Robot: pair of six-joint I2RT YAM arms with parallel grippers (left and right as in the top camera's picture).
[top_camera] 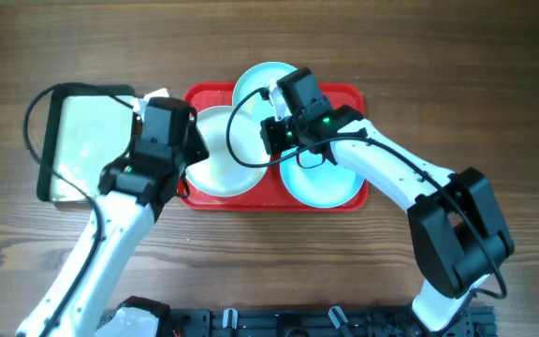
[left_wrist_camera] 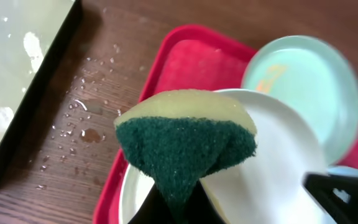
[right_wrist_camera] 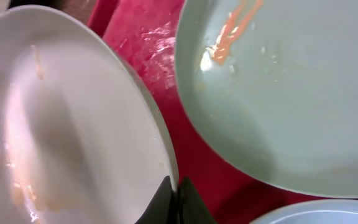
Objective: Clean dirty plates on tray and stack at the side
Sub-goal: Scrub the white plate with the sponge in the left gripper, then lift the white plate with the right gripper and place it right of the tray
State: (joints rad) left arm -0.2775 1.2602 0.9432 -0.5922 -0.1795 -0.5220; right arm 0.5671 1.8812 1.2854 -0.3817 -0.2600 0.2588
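I should lower and release the white plate (top_camera: 221,154) on bare table beyond the tray, right of my right gripper in the overhead view.
The red tray (top_camera: 344,94) holds three plates. The white plate (top_camera: 221,154) is tilted up at the tray's left; my right gripper (right_wrist_camera: 174,198) is shut on its rim (right_wrist_camera: 157,118). My left gripper (left_wrist_camera: 179,211) is shut on a yellow-and-green sponge (left_wrist_camera: 188,140), held over the white plate (left_wrist_camera: 272,168). A turquoise plate with an orange smear (right_wrist_camera: 278,87) lies at the tray's back, also in the overhead view (top_camera: 255,84) and the left wrist view (left_wrist_camera: 303,87). The second turquoise plate (top_camera: 330,183) lies at the tray's front right, its edge showing in the right wrist view (right_wrist_camera: 328,214).
A dark-rimmed cream pan (top_camera: 78,140) with water in it stands left of the tray (left_wrist_camera: 17,81). Water drops lie on the wooden table (left_wrist_camera: 73,124) between pan and tray.
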